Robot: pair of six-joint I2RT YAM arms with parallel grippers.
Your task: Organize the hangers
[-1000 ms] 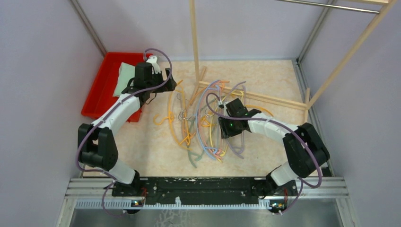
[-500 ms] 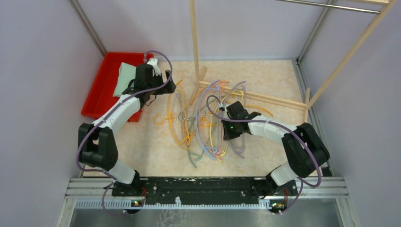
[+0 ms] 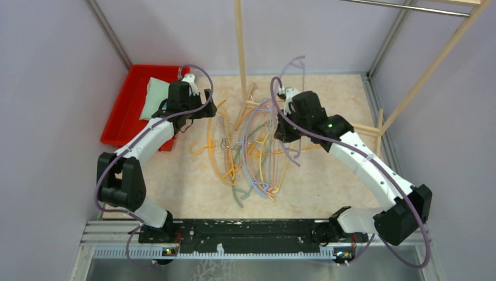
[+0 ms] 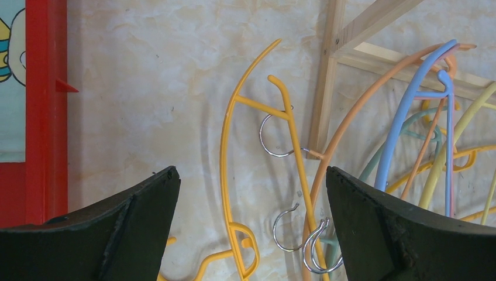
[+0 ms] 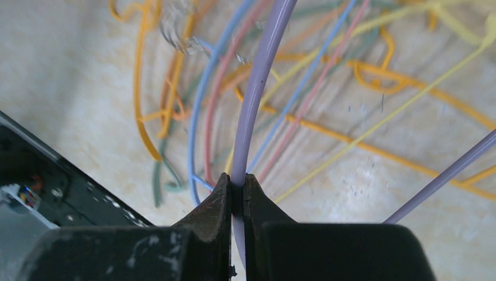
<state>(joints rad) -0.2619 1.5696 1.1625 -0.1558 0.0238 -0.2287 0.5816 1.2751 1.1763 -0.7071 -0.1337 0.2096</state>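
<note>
The right gripper lifts outward and to the right in the top view next and releases the lavender hanger (image 3: 294, 61) on the metal bar, since that bar is bare.
A tangled pile of hangers (image 3: 251, 155), orange, yellow, blue, pink and green, lies on the beige table. My right gripper (image 3: 285, 136) is raised over the pile's far right and shut on a lavender hanger (image 3: 294, 61), whose end curves up behind the wrist. In the right wrist view the jaws (image 5: 237, 184) pinch the lavender hanger's bar (image 5: 263, 70) above the pile. My left gripper (image 3: 207, 108) is open and empty at the pile's far left. In its wrist view (image 4: 251, 172) it hovers over a yellow hanger (image 4: 225, 152) and several metal hooks (image 4: 286, 234).
A wooden rack stands at the back, with an upright pole (image 3: 240, 47), a base bar (image 3: 327, 120) on the table and a slanted pole (image 3: 433, 64). A red tray (image 3: 126, 111) holding a pale green sheet (image 3: 153, 93) sits behind the left arm. Walls close three sides.
My right arm has risen and swung back toward the rack, lifting the lavender hanger out of the pile. The left arm has barely moved.
</note>
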